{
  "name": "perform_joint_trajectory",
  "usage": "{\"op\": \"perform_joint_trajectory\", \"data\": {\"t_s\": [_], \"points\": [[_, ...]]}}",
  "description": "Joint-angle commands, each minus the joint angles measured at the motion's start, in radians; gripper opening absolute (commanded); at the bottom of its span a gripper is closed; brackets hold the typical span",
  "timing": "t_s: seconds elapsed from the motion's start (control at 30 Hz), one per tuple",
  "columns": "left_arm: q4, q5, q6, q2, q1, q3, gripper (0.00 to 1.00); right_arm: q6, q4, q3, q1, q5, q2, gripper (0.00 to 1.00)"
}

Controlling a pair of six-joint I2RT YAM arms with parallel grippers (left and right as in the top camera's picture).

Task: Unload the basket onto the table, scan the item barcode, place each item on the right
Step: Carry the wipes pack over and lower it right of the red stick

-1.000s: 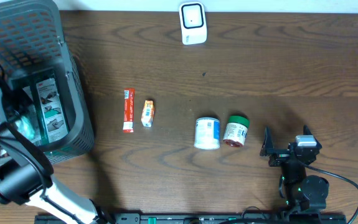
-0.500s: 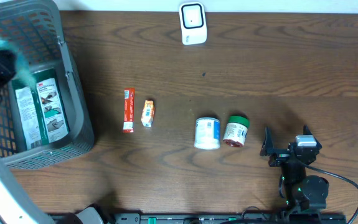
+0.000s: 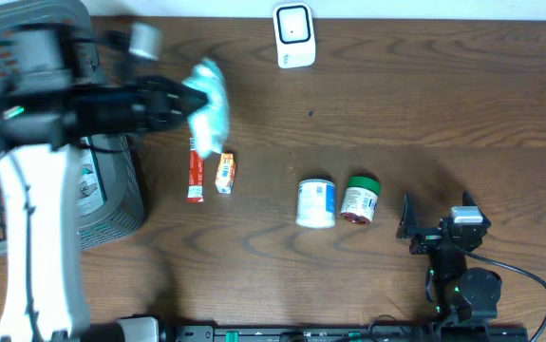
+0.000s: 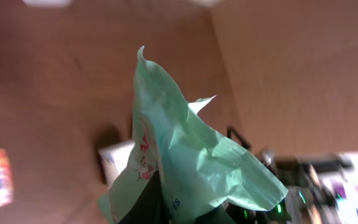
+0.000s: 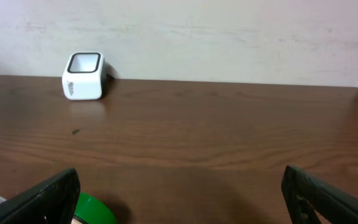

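I will next move my left gripper past the orange packet, to the right in the overhead view, then down onto wood beyond the white tub.
A crumpled pale green packet (image 3: pixel 208 104) hangs above the table, just beyond the red stick. My left gripper (image 3: pixel 183 103) is shut on it, coming in from the left. In the left wrist view the packet (image 4: pixel 185 149) fills the middle, and a dark finger (image 4: pixel 150 199) presses against its lower part. No barcode shows on it. The white scanner (image 3: pixel 293 35) stands at the far edge, also visible as a small white box (image 5: pixel 84 76) in the right wrist view. My right gripper (image 3: pixel 436 214) rests open and empty at the near right.
A grey basket (image 3: pixel 121 195) with flat packs stands at the left. A red stick (image 3: pixel 195 171), an orange packet (image 3: pixel 225 173), a white tub (image 3: pixel 316 203) and a green-lidded jar (image 3: pixel 360 199) lie across the middle.
My left arm has swung out of the basket and rightward over the table, carrying the green packet. The right arm has not moved.
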Motion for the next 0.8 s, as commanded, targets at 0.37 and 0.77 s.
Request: {"op": "perform_joint_trajectory", "data": {"t_s": [0.37,0.77], "points": [[0.214,0.042,0.031,0.473,-0.272,-0.016,0.07,0.003,-0.001,-0.004,-0.006,0.01,-0.004,0.99],[0.359,0.09,-0.001,0.727,-0.269,-0.016,0.07,0.003,-0.001,-0.004,-0.006,0.01,-0.004,0.99]]}}
